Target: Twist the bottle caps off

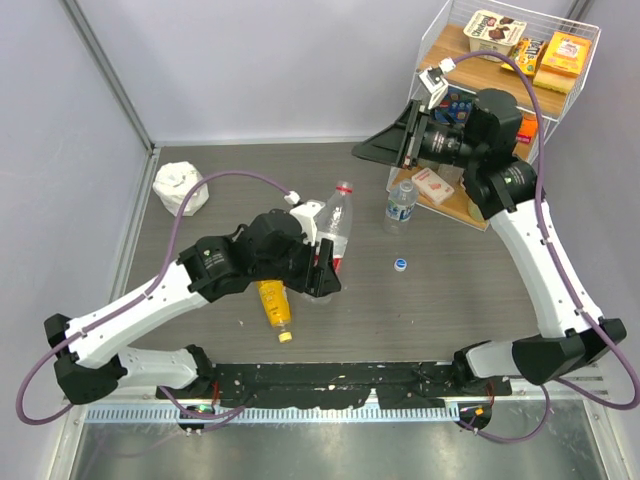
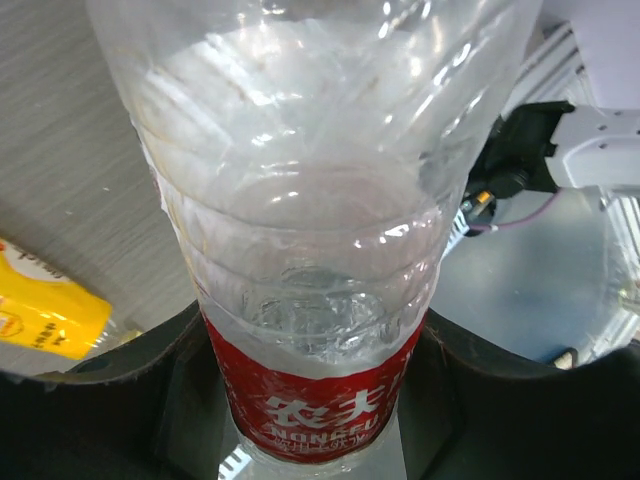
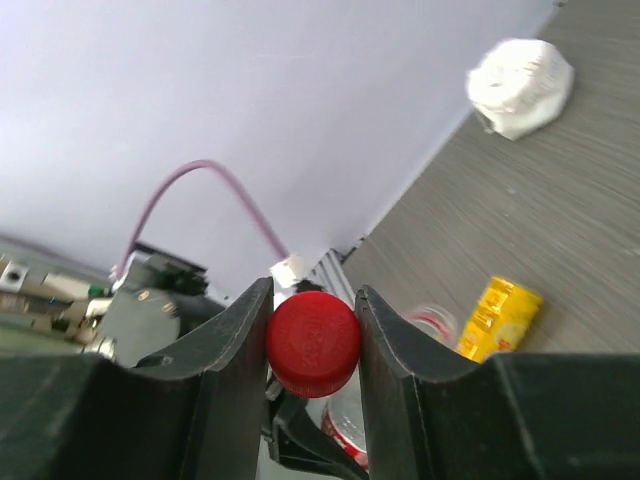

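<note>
The red cap is off, so my right gripper needs to go down and back next. Then it needs to lower onto the bare spot (image 1: 424, 271) beside the pale blue cap.
My left gripper (image 1: 322, 268) is shut on the tall clear bottle (image 1: 335, 225) at its red label (image 2: 312, 400) and holds it upright mid-table. My right gripper (image 3: 313, 343) is shut on the red cap (image 3: 313, 345), raised above and behind that bottle, whose open mouth (image 3: 430, 322) shows below. In the top view the right gripper (image 1: 364, 151) hides the cap. The small clear bottle (image 1: 400, 207) stands capless, and its pale blue cap (image 1: 399, 264) lies on the table in front of it. The yellow bottle (image 1: 273, 302) lies on its side with the yellow cap (image 1: 285, 337) at its near end.
A wire rack (image 1: 575, 100) with snack boxes stands at the back right, and a small box (image 1: 432, 185) lies on its wooden lower shelf. A crumpled white cloth (image 1: 180, 187) sits at the back left. Grey walls close the left and back sides.
</note>
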